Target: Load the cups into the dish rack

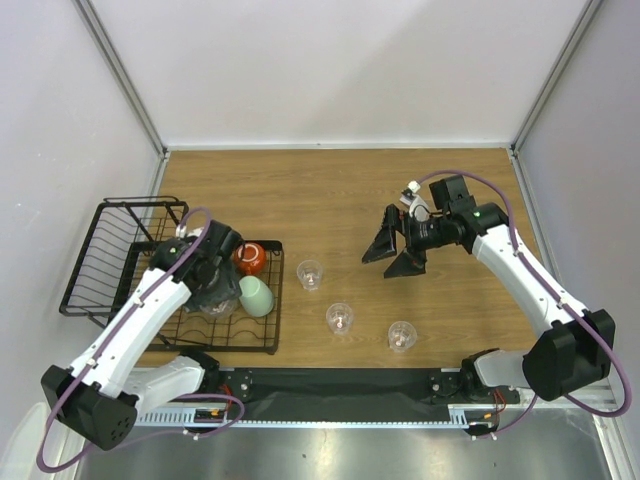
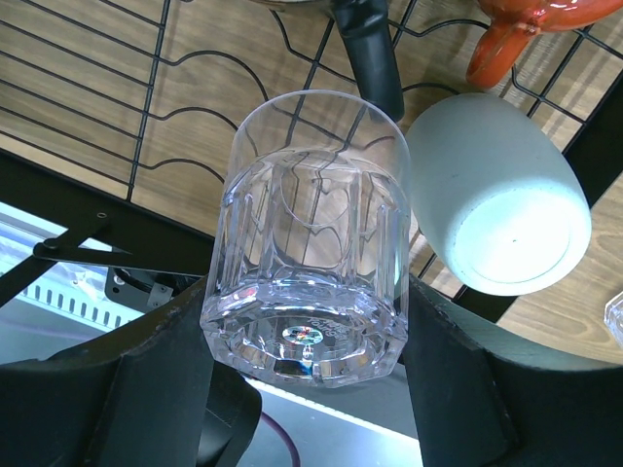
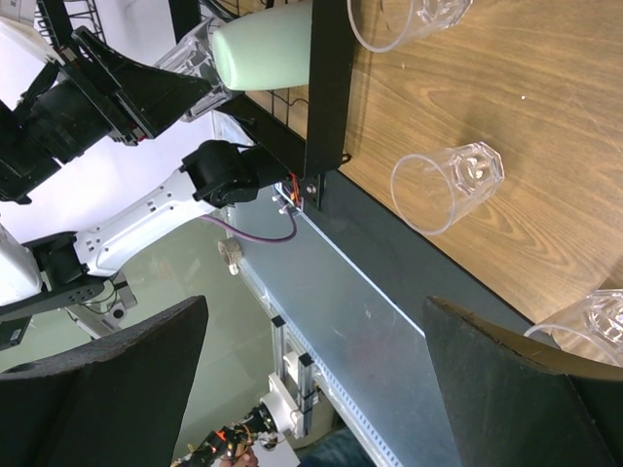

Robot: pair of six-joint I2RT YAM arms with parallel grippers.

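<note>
I should next lower my left gripper to put the clear tumbler onto the bare wires (image 1: 222,325) (image 2: 316,199) beside the mint cup and let go of it, because that part of the grid is empty.
The black wire dish rack (image 1: 110,262) stands at the left. On its flat grid lie an orange-red cup (image 1: 249,258) and a mint-green cup (image 1: 256,296). My left gripper (image 1: 212,288) is shut on a clear tumbler (image 2: 311,243) and holds it over the grid, base towards the wrist camera, beside the mint cup (image 2: 501,209). The left gripper (image 2: 311,311) has a finger (image 2: 165,370) on each side of the base. Three clear tumblers (image 1: 310,274) (image 1: 340,318) (image 1: 402,336) stand on the table. My right gripper (image 1: 393,252) is open and empty above the table, right of them.
The orange cup (image 2: 526,24) lies at the grid's far side. A black rounded piece (image 2: 370,49) lies behind the held tumbler. The right wrist view shows the rack's near corner (image 3: 326,88), the three tumblers (image 3: 448,185) (image 3: 594,326) on the table and the table's front rail (image 3: 389,321).
</note>
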